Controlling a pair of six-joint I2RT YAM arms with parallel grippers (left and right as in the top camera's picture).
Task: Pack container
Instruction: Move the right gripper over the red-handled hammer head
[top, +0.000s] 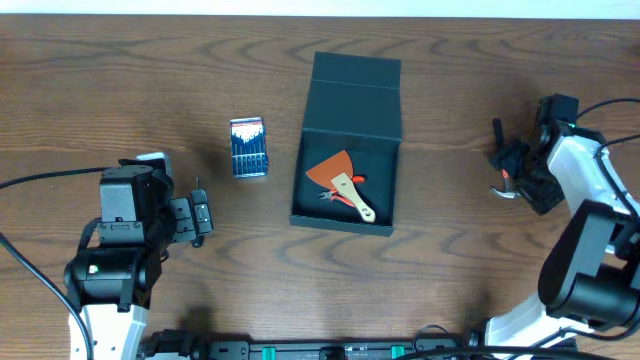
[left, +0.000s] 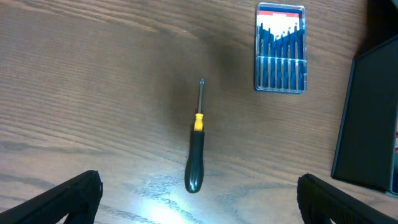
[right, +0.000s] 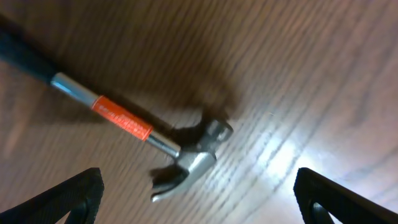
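Observation:
My right gripper lowers its open fingers around the hammer's head (top: 506, 193) (right: 196, 160) next and closes, since the head lies below the gripper, between those fingers.
The container (top: 378, 170), a dark green-black box, lies at the table's middle with its flap lid (top: 355, 90) open toward the back. An orange scraper with a wooden handle (top: 342, 182) lies inside it. The box's edge also shows in the left wrist view (left: 373, 118). My left gripper (top: 203, 218) (left: 199, 208) is open above a black-and-yellow screwdriver (left: 195, 152) lying on the table. My right gripper (top: 505, 160) (right: 199, 199) is open above a claw hammer (right: 186, 158), whose shaft carries an orange label; neither tool is gripped.
A small blue-and-white screwdriver-bit case (top: 247, 147) (left: 281, 48) lies left of the box, beyond the screwdriver. The hammer's head (top: 502, 191) shows under the right gripper, far right of the box. Cables run from both arms.

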